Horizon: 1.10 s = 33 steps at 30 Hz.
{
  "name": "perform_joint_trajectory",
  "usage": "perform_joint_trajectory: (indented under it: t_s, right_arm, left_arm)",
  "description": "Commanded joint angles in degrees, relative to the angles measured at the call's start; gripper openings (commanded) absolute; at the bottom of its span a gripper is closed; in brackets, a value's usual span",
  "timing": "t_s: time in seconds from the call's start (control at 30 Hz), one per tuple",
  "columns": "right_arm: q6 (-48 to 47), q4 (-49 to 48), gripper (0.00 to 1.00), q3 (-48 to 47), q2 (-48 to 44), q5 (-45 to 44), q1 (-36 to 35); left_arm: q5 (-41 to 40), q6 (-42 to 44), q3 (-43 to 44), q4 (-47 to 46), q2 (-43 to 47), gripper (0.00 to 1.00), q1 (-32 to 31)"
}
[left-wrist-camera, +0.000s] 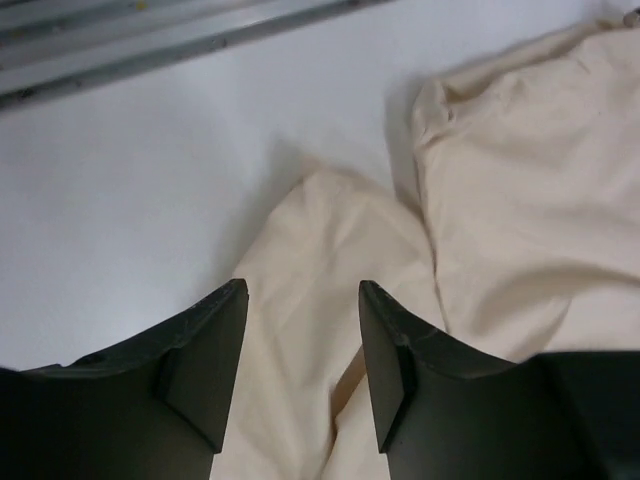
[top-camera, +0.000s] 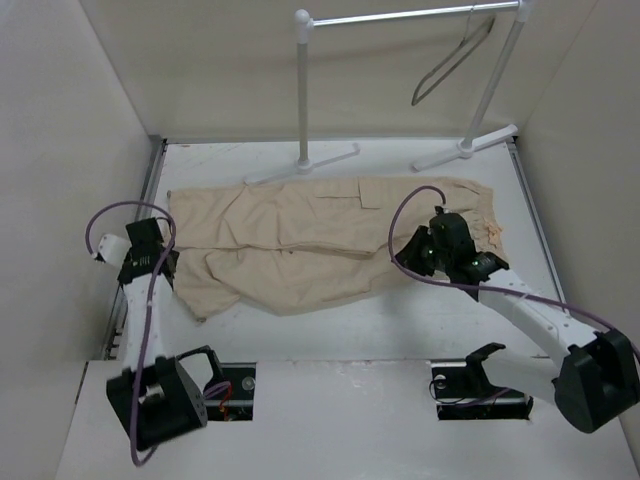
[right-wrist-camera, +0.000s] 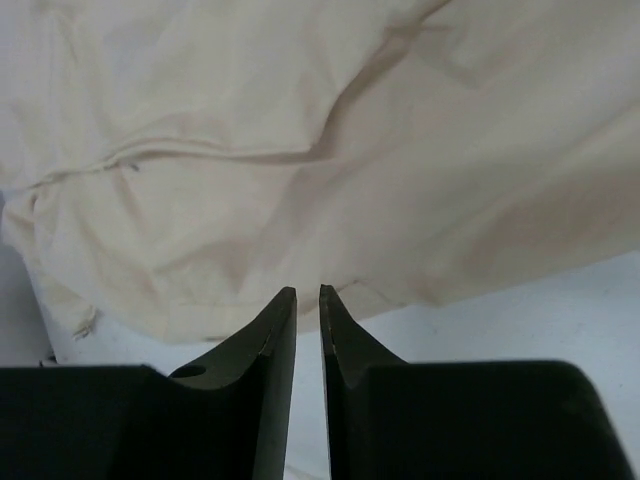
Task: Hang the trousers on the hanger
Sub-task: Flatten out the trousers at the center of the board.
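Observation:
The trousers' near hem corner sticks out onto bare tabletop below and back of my left gripper, so my left gripper's open fingers need to move back and down onto it next.
The beige trousers lie spread flat across the white table, waistband to the right and legs to the left. The dark wire hanger hangs from the white rack at the back right, far from both grippers. My left gripper is open and empty, low over the leg ends. In the left wrist view its jaws stand wide apart over a fold of the trousers. My right gripper is at the near edge of the trousers near the waist. In the right wrist view it is nearly closed on nothing, tips at the hem of the trousers.
The white tubular rack stands at the back, its feet just behind the trousers. Walls close in the table on the left, right and back. A metal rail runs along the table's left edge. Purple cables loop over both arms.

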State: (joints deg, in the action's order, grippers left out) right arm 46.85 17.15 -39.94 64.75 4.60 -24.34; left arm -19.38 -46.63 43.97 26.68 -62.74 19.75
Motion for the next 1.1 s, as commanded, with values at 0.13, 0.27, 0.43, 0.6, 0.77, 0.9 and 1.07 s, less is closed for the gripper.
perform_joint_trajectory:
  t_s: [0.13, 0.27, 0.43, 0.6, 0.77, 0.9, 1.07]
  right_arm:
    - [-2.2, 3.2, 0.32, 1.9, -7.7, 1.5, -6.8]
    - [-2.2, 3.1, 0.35, 2.4, -7.9, 2.0, -9.4]
    - [-2.6, 2.6, 0.43, 2.4, -7.7, 2.3, -10.7]
    - [-2.9, 2.4, 0.47, 1.9, -6.4, 2.5, -11.0]
    - [-2.3, 2.4, 0.48, 1.7, -6.1, 1.7, -11.5]
    - [-1.9, 4.1, 0.51, 2.2, -8.8, 1.2, -11.1]
    - [-2.0, 7.9, 0.58, 2.5, -13.2, -0.5, -7.6]
  left_arm:
    - [5.9, -11.5, -12.1, 24.8, 19.0, 0.43, -1.5]
    - [11.0, -18.1, -14.3, 29.3, 20.3, 0.46, -3.7]
    - [12.1, -21.0, -17.4, 26.9, 20.3, 0.52, -4.3]
    - [13.1, -22.6, -20.1, 15.0, 12.9, 0.52, -3.4]
    - [12.3, -24.4, -20.6, 2.8, 7.2, 0.36, -4.2]
    - [11.7, -23.2, -17.0, 2.4, 8.9, 0.09, -3.7]
    - [4.9, -19.1, -6.8, 17.0, 18.3, 0.02, -4.1]
